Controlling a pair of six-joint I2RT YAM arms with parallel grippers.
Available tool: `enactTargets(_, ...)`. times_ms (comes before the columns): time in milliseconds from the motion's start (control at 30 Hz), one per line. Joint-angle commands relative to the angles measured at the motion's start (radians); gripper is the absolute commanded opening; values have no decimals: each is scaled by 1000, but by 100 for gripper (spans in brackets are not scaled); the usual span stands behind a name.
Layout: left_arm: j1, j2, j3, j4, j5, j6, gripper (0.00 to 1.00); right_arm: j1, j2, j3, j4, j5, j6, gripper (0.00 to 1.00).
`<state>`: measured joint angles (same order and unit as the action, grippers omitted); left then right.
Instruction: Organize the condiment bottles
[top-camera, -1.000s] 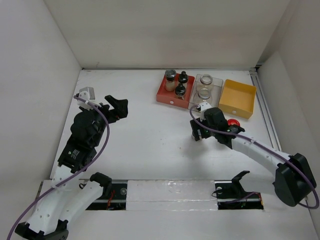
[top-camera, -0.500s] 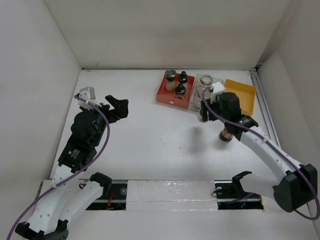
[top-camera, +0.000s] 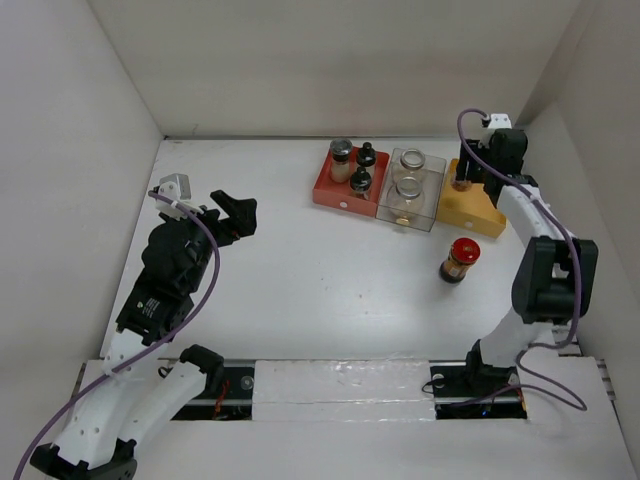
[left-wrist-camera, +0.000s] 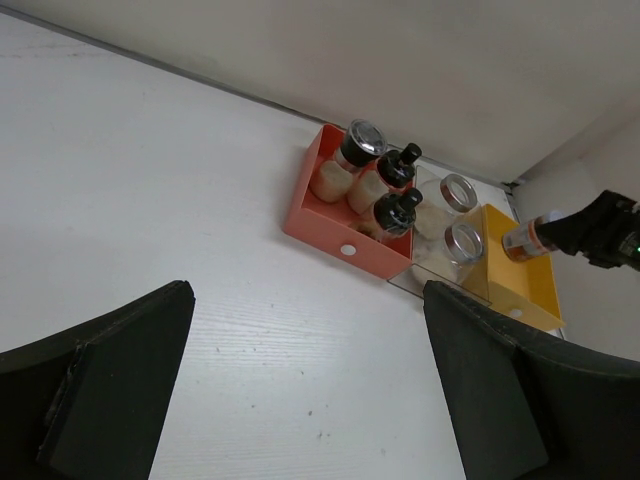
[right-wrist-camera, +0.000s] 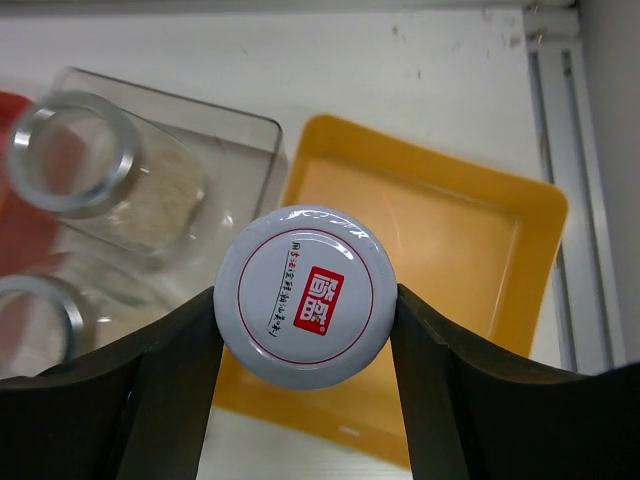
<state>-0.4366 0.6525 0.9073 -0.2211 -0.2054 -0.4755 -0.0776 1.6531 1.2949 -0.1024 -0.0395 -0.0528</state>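
Observation:
My right gripper lowers the silver-lidded labelled jar onto the yellow tray's bottom (right-wrist-camera: 325, 190) beside the clear tray next and releases it, since that spot lies empty below.
My right gripper (right-wrist-camera: 307, 300) is shut on the silver-lidded labelled jar (right-wrist-camera: 307, 297) and holds it over the left edge of the yellow tray (right-wrist-camera: 450, 230). From above, that jar (top-camera: 462, 183) hangs at the tray's back left corner. The red-capped brown bottle (top-camera: 459, 260) stands alone on the table. A grey-lidded shaker (top-camera: 341, 152) and two black-capped shakers (top-camera: 360, 180) sit in the red tray (top-camera: 328, 190). Two squat glass jars (top-camera: 405, 188) sit in the clear tray (top-camera: 432, 185). My left gripper (top-camera: 235, 215) hovers open and empty at the far left.
The three trays stand side by side at the back of the white table. White walls close in on three sides, and a rail (top-camera: 530, 215) runs along the right wall beside the yellow tray (top-camera: 485, 210).
My right gripper shut on the silver-lidded jar in front of the clear tray and swung it up and back to the yellow tray. The left arm stayed still.

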Motion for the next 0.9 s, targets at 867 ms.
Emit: enactTargets(867,4,12,-5,40,6,14,95,-54,104,98,99,-111,1,88)
